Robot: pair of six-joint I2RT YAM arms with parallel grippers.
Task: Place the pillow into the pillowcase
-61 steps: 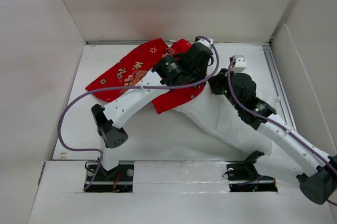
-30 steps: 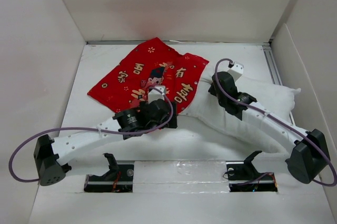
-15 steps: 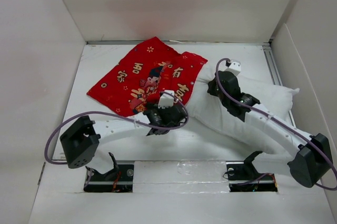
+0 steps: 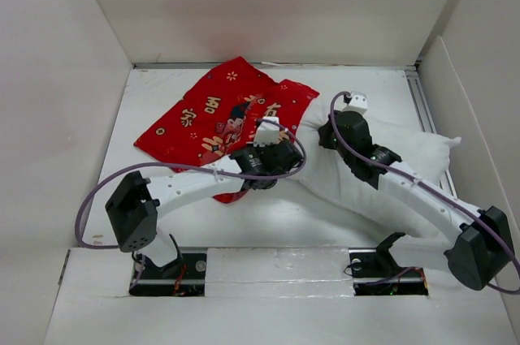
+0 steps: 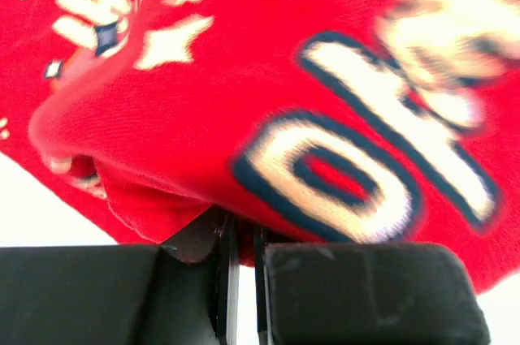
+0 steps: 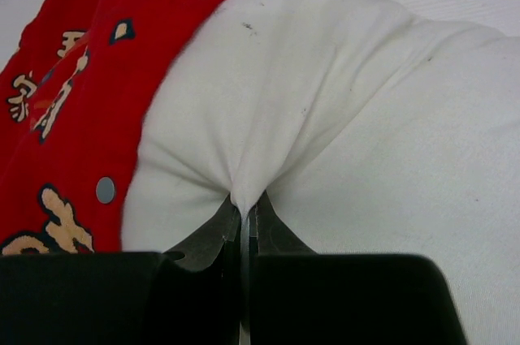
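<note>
Next, my right gripper draws the pinched pleat to the right in the top view and releases it, since the pillow's broad middle lies that way.
The red pillowcase [image 4: 215,114] lies spread at the back left of the table, printed side up. The white pillow [image 4: 418,154] lies to its right, its left end against the case's right edge. My left gripper [image 4: 278,148] is at the case's near right edge; in the left wrist view it [image 5: 240,235] is shut on a fold of the red pillowcase [image 5: 244,93]. My right gripper [image 4: 329,132] sits at the pillow's left end. In the right wrist view it [image 6: 246,211] pinches a pleat of the pillow [image 6: 366,118], with the pillowcase [image 6: 73,93] just left.
White enclosure walls stand on the left [image 4: 57,118], back and right. A metal rail [image 4: 428,126] runs along the table's right side. Purple cables [image 4: 97,199] loop off both arms. The left arm's elbow [image 4: 132,213] juts out over the near left of the table.
The left arm has come down from the pillowcase's back right to its near right edge, its gripper shut on the cloth. The right arm has kept its pinch on the pillow.
</note>
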